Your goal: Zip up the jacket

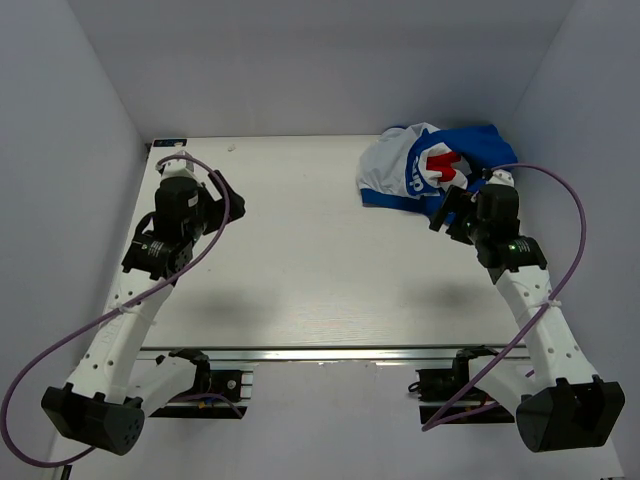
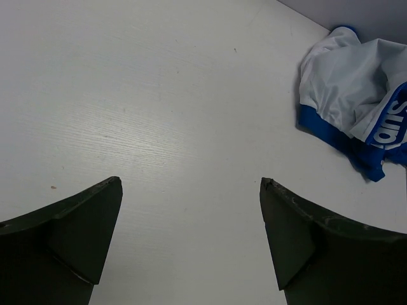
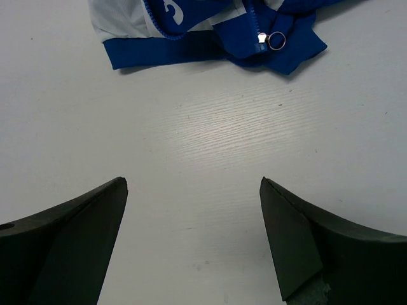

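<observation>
The crumpled jacket lies outward of the robot's open right gripper, so next that gripper needs to move outward past the red patch and lower onto the blue fold beyond it.
The jacket [image 1: 425, 165] lies crumpled at the table's far right, blue with white panels and a red patch. It also shows in the left wrist view [image 2: 356, 82] at the upper right. In the right wrist view the jacket [image 3: 159, 51] lies along the top edge, with a silver zipper pull and ring [image 3: 272, 41] on a blue flap. My right gripper [image 3: 193, 184] is open and empty over bare table just short of the jacket; in the top view it [image 1: 455, 212] sits at the jacket's near right edge. My left gripper [image 2: 191, 181] is open and empty at the table's left [image 1: 222, 195].
The white table [image 1: 300, 260] is boxed in by grey walls at the back and sides. A purple cable [image 1: 205, 250] loops off each arm. The metal rail [image 1: 320, 353] runs along the near edge.
</observation>
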